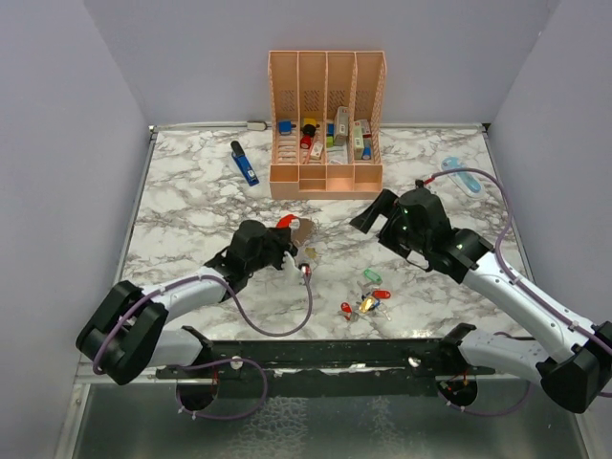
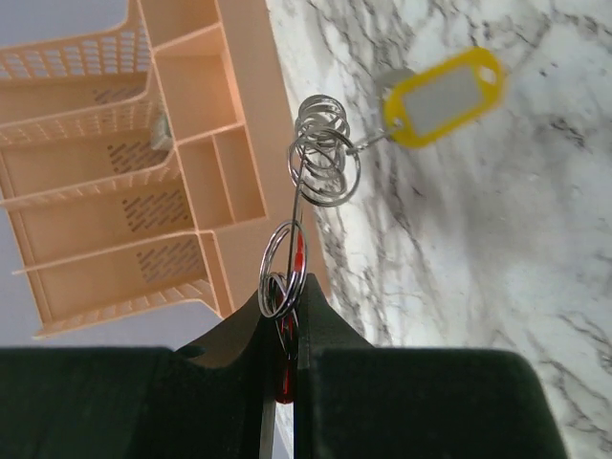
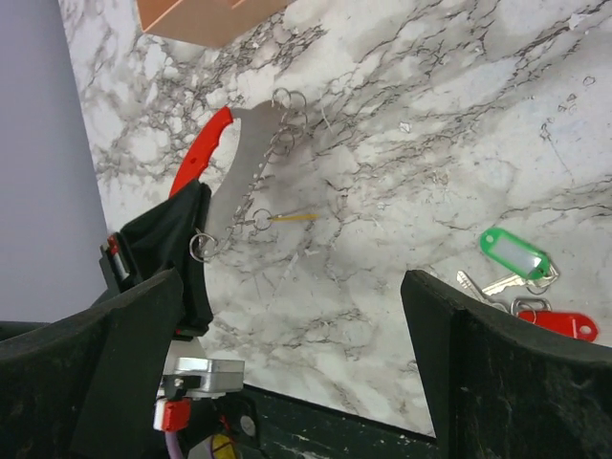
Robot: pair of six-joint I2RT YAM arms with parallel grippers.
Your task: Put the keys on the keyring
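Observation:
Next, my left gripper carries the keyring [image 1: 292,226] to the left in the overhead view, away from the loose keys [image 1: 368,296], and releases it where the marble is empty.
My left gripper [image 1: 289,241] is shut on the keyring [image 1: 292,226], a loop with one red side and one grey side, and holds it on edge just above the table. In the left wrist view the fingers [image 2: 325,335] pinch its thin edge, with several small split rings [image 2: 323,153] and a yellow tag [image 2: 445,94] hanging from it. The right wrist view shows the keyring [image 3: 239,163] from the side. Loose keys [image 1: 368,296] with green, red and yellow heads lie at the front centre; green [image 3: 516,253] and red [image 3: 559,325] ones show there. My right gripper [image 1: 387,206] is open and empty above the table [image 3: 306,363].
A peach organiser [image 1: 327,124] with small coloured items stands at the back centre. A dark blue stick tool [image 1: 245,163] lies left of it. A pale blue flat tool [image 1: 461,175] lies at the back right. Grey walls close in the marble table [image 1: 191,210].

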